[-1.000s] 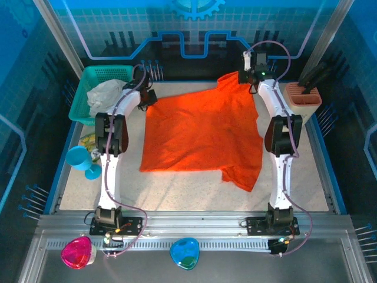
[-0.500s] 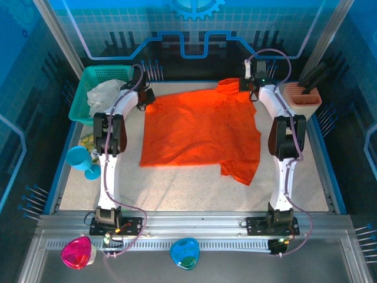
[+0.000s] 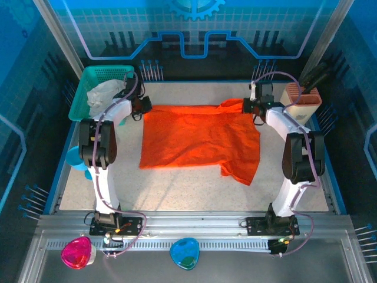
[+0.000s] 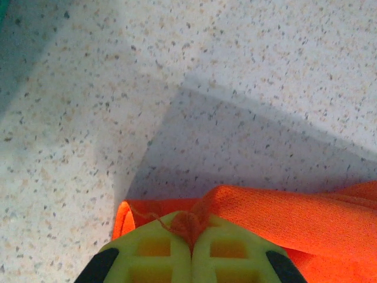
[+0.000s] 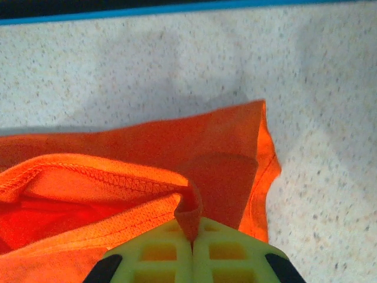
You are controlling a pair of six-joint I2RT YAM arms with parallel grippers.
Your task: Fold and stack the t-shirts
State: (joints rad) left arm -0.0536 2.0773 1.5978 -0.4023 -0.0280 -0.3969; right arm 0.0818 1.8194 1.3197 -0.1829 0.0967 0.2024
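My left gripper will next lower slightly back onto the shirt's corner by the basket and release it, because the pinched fabric is raised with its shadow beyond.
The bright orange t-shirt (image 3: 200,138) lies spread across the speckled table, its far edge folded toward the front. At the shirt's far-left corner, my left gripper (image 3: 140,107) is shut on the orange fabric (image 4: 283,218), pinched between its yellow-green fingers (image 4: 153,250). My right gripper (image 3: 252,107) is shut on the far-right corner, where a hemmed fold (image 5: 118,200) is caught between its fingers (image 5: 230,250). A sleeve (image 3: 241,168) hangs toward the front right. The whitish-grey t-shirt (image 3: 105,94) sits bunched in the teal basket (image 3: 88,82).
A terracotta holder with black tools (image 3: 301,95) stands at the far right. A blue cup (image 3: 75,159) sits just inside the table's left edge. Pink (image 3: 78,252) and blue (image 3: 184,253) objects rest on the near rail.
Both grippers have pulled the shirt's far edge toward the front, so the orange shirt now covers less depth. The arms' elbows have swung outward.
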